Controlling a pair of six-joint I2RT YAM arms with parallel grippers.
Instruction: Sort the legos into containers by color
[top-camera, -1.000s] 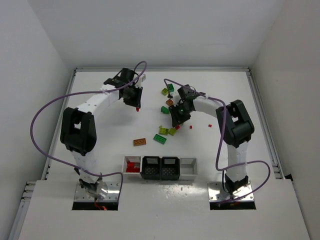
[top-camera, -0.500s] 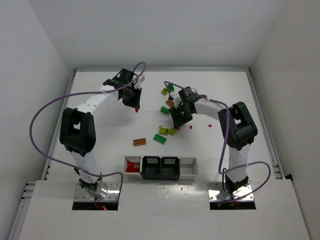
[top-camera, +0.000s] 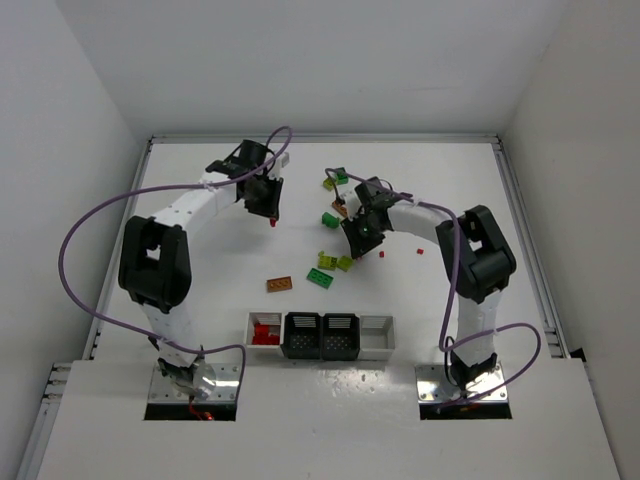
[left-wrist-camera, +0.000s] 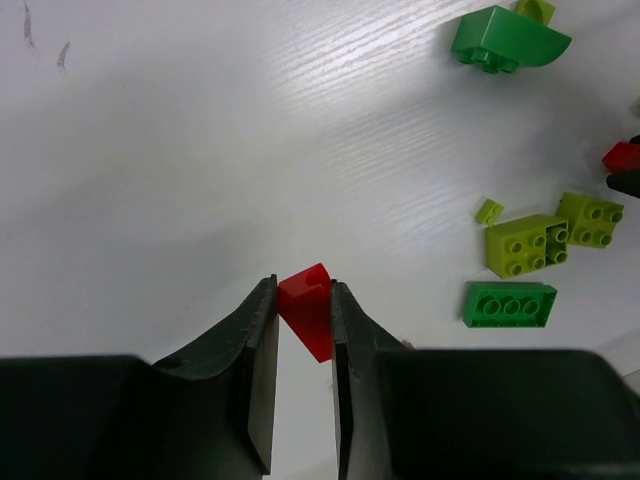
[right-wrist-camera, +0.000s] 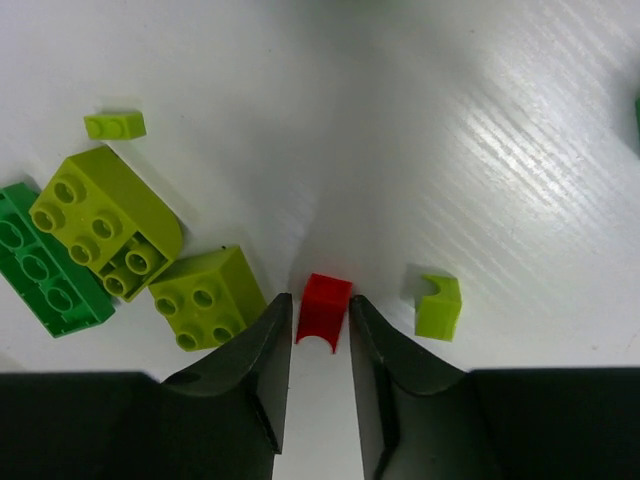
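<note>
My left gripper's red brick needs to swing back toward the base, over the white bin that already holds red bricks, and be released next.
My left gripper (top-camera: 271, 214) is shut on a small red lego (left-wrist-camera: 308, 305), held above the table at the back left; the brick shows as a red tip in the top view (top-camera: 272, 222). My right gripper (right-wrist-camera: 320, 310) is low on the table, its fingers close on either side of a tiny red lego (right-wrist-camera: 323, 308), with a thin gap on the left. Yellow-green legos (right-wrist-camera: 205, 293) and a green one (right-wrist-camera: 40, 265) lie just left of it. The containers (top-camera: 377, 335) stand at the near middle. The left white bin holds red bricks (top-camera: 264, 332).
A brown-orange brick (top-camera: 279, 284) and a green one (top-camera: 320, 278) lie behind the bins. More green and brown bricks (top-camera: 331, 215) lie behind the right gripper, and two tiny red pieces (top-camera: 420, 251) to its right. A small yellow-green piece (right-wrist-camera: 438, 305) sits beside the right finger.
The right arm's elbow has swung slightly right and its gripper has settled over the tiny red lego. The left gripper has barely moved and still holds its red brick.
</note>
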